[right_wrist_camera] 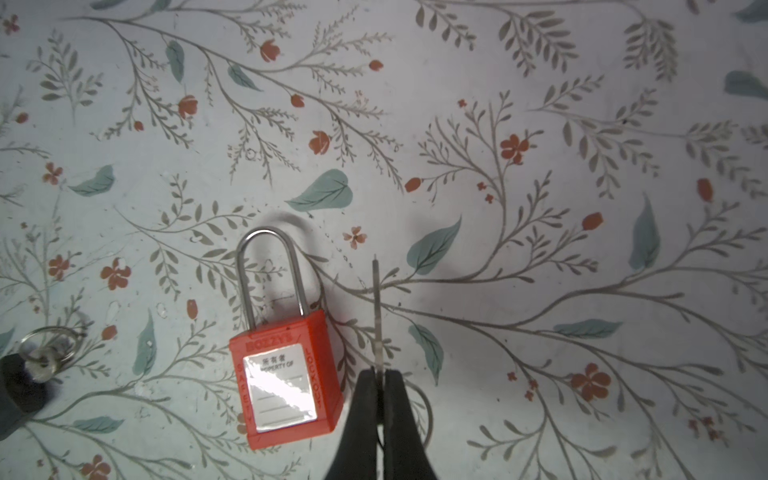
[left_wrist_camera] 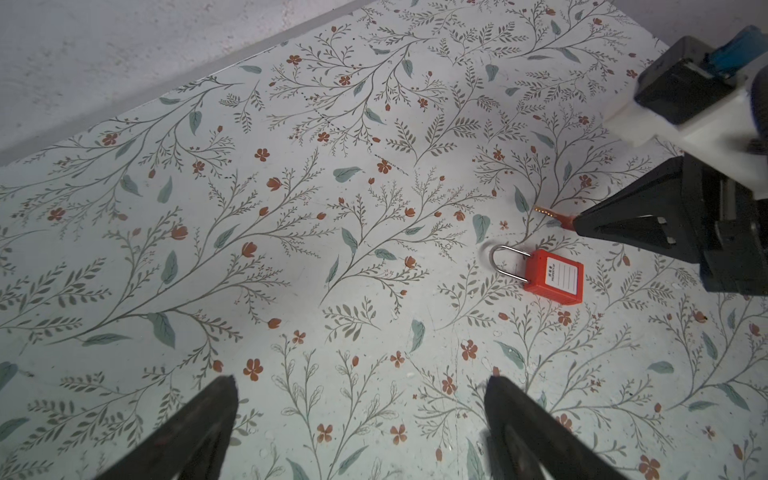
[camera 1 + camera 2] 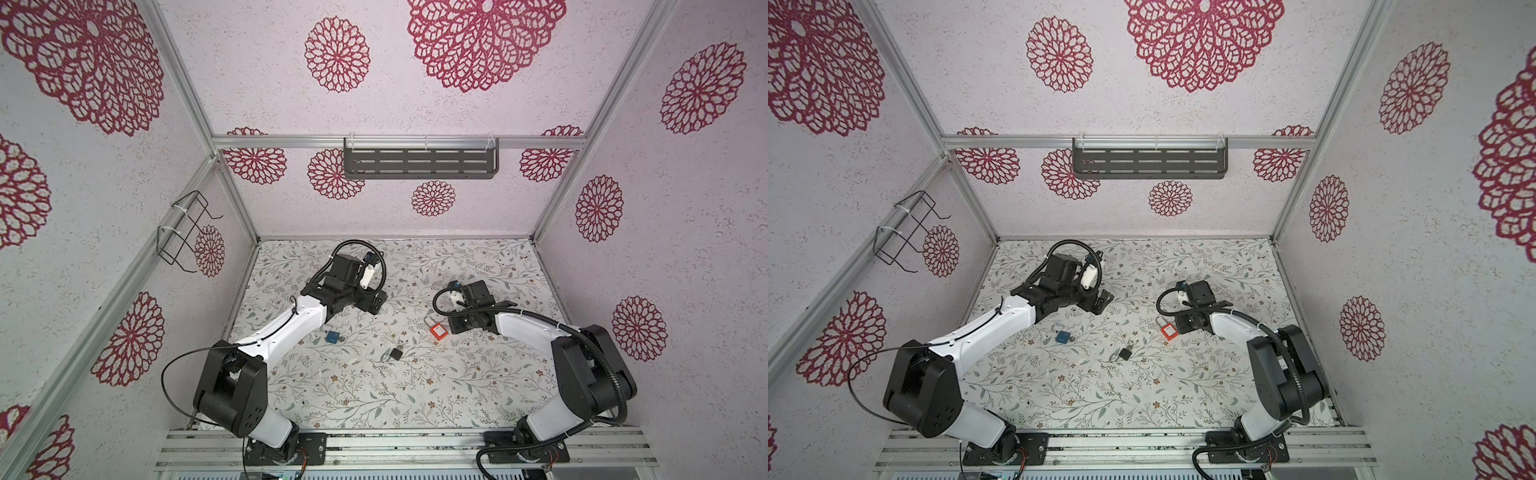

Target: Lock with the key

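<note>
The key comes down in my right gripper next for release clear of the lock on the bare patch of table beside the red padlock, since that patch lies below it.
A red padlock (image 1: 286,378) with a white label lies flat on the floral table, seen in both top views (image 3: 438,331) (image 3: 1169,331) and in the left wrist view (image 2: 552,276). My right gripper (image 1: 378,372) is shut on a key (image 1: 376,311). The blade sticks out past the fingertips, just beside the lock's body and apart from it. In the left wrist view the key (image 2: 548,212) juts from the right gripper (image 2: 582,220) above the lock. My left gripper (image 2: 359,380) is open and empty, hovering over bare table to the left of the lock (image 3: 376,301).
A blue padlock (image 3: 332,336) lies beside the left arm. A black padlock with a key ring (image 3: 394,354) lies near the table's middle, also in the right wrist view (image 1: 16,390). A grey shelf (image 3: 419,162) hangs on the back wall and a wire basket (image 3: 187,228) on the left wall.
</note>
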Available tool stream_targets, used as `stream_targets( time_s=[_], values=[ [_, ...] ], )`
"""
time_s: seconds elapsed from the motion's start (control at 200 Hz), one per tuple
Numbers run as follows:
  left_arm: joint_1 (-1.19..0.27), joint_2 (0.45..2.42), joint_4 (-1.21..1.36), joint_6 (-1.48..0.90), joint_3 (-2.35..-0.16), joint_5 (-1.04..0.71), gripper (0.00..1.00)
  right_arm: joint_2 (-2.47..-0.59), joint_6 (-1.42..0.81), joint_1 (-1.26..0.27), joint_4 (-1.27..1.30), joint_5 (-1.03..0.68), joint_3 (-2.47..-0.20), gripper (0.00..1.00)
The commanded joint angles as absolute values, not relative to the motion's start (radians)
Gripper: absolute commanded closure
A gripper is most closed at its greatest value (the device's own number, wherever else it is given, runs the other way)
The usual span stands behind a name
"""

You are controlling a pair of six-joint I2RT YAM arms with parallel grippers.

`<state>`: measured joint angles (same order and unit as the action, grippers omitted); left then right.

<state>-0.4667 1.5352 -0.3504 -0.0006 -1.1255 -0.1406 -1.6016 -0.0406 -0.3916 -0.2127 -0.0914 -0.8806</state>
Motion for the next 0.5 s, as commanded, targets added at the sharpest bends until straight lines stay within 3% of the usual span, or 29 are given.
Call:
stream_targets(
  time_s=[0.0,0.32,0.495],
  values=[
    [-0.470,1.496,-0.297,0.005,-1.097,-0.116,0.03,-1.630,-0.038,-0.387,-0.236,-0.115,-0.910,1.00],
    [-0.477,1.406,-0.212,0.049,-0.991,-0.064,0.03,-1.677,-0.057,-0.394,-0.247,-0.077,-0.922,0.99],
    [-0.480,1.397,-0.203,0.036,-0.973,-0.034,0.03,-1.664,-0.054,-0.399,-0.250,-0.048,-0.924,0.83]
  ],
)
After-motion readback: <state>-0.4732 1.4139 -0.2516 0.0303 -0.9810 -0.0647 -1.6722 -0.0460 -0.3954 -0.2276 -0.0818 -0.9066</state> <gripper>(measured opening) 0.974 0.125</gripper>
